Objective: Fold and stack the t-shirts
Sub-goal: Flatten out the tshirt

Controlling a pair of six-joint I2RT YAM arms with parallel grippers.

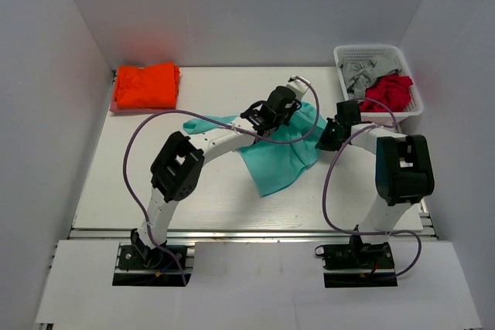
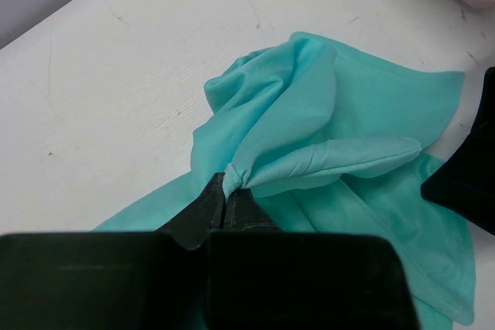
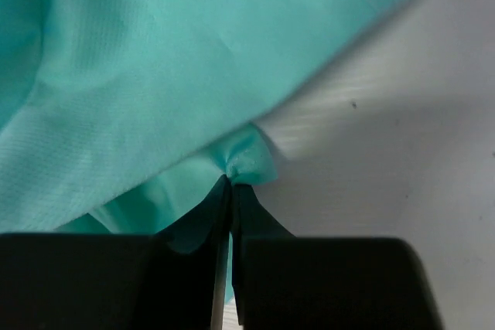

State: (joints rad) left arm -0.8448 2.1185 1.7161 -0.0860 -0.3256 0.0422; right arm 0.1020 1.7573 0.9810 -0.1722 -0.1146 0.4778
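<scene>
Bare tabletop by the orange t-shirt is to the left in the top view. My left gripper should next lift the mint-teal t-shirt's fold, carry it across and lower it to let go.
The mint-teal t-shirt [image 1: 278, 160] lies crumpled near the middle of the table, towards the right. My left gripper [image 1: 288, 107] is over its far part and is shut on a pinched fold of the cloth [image 2: 236, 179]. At the shirt's right edge my right gripper [image 1: 329, 141] is shut on a small bunch of the teal t-shirt [image 3: 247, 161]. In the left wrist view the teal t-shirt [image 2: 340, 113] spreads ahead of the jaws. The orange t-shirt [image 1: 145, 85] rests folded at the table's far left corner.
A white basket [image 1: 352, 56] stands at the far right with grey cloth [image 1: 358, 76] and red cloth [image 1: 389, 92] in it. White walls close in the table on three sides. Purple cables loop from both arms.
</scene>
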